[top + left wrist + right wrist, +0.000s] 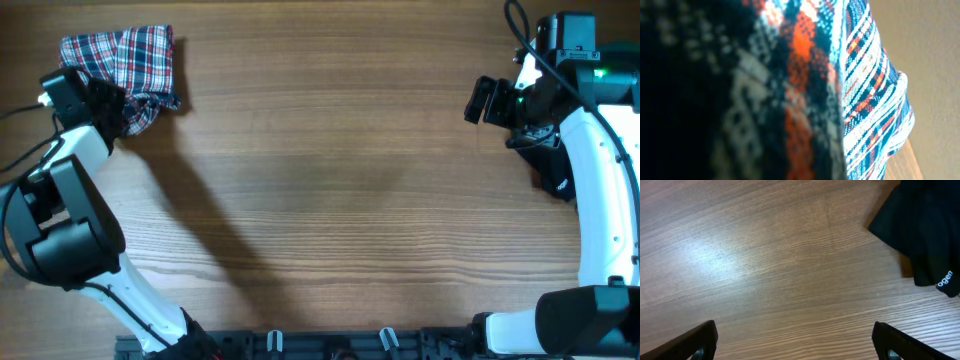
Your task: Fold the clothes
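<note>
My left gripper is holding the fold and will next push it outward a little toward the table's far edge, then let it go, because bare wood still shows beyond the shirt (122, 58).
The plaid shirt (122, 58) lies bunched in a small bundle at the table's far left corner. My left gripper (118, 106) is at its near edge, shut on a dark fold of the cloth. The left wrist view is filled by blurred plaid shirt (865, 100), and the fingers are hidden there. A black garment (553, 172) with a small white logo (945, 280) lies at the right edge, partly under the right arm. My right gripper (482, 101) hovers left of it, open, with only bare wood between its fingertips (700, 339).
The wooden table (330, 190) stretches between the two arms. The left arm's base (228, 343) stands at the near left and the right arm's white link (600, 200) runs down the right edge. A black rail (330, 345) lines the front edge.
</note>
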You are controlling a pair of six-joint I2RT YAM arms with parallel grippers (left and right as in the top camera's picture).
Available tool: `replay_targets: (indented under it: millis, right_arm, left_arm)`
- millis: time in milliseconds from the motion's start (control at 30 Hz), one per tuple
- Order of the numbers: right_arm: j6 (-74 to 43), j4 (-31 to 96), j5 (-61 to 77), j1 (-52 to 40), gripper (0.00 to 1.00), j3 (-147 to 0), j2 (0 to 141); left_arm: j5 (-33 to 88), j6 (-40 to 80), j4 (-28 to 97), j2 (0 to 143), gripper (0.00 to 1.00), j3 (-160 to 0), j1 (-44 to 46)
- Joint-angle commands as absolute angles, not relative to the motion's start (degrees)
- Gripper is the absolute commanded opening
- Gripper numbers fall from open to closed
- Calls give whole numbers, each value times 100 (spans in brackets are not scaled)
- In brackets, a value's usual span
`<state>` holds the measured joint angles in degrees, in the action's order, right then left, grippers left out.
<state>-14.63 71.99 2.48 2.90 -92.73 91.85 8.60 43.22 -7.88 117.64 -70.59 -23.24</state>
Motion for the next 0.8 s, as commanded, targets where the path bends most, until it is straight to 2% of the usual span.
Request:
replay_targets:
  millis: [0, 167, 767]
  right_arm:
    - [-1372, 7295, 130, 287, 100, -9299, 9052]
    - [-1398, 7520, 128, 287, 100, -9299, 9052]
    - [-1562, 7592, 351, 285, 100, -9299, 9052]
  left_arm:
    - [766, 4399, -1140, 12095, 4, -7229, -2290]
    - [757, 4399, -1225, 12717, 4, -7616, -2290]
    - [687, 4515, -1787, 12752, 5, -7664, -2296]
